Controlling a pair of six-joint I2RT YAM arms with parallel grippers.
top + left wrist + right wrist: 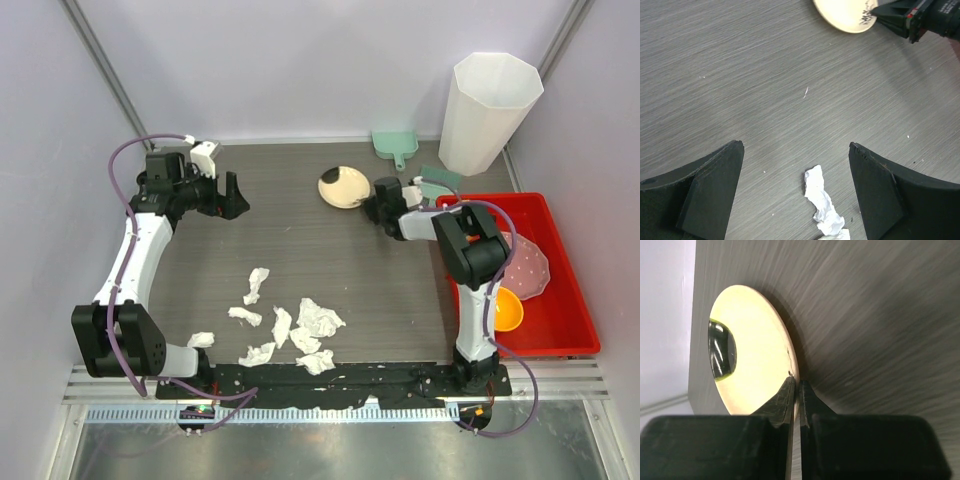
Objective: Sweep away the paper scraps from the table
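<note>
The right gripper carries the plate outward and to the left in the top view next, to the empty table along the back wall (311, 160) (715, 282) beside the dustpan.
Several white crumpled paper scraps (282, 325) lie scattered on the near-left part of the dark wood-grain table (400, 290). One scrap (822, 202) shows in the left wrist view, below and between my fingers. My left gripper (236, 195) (796, 145) is open and empty, held above the table's far left, away from the scraps. My right gripper (368, 206) (795, 382) is shut on the rim of a cream plate (343, 186) (755, 350) at the far centre of the table. The plate also shows in the left wrist view (845, 15).
A green dustpan (393, 146) lies at the back. A second green item (440, 180) lies near the tall white faceted bin (487, 110) at the back right. A red tray (570, 300) on the right holds a pink plate (530, 268) and an orange bowl (507, 310).
</note>
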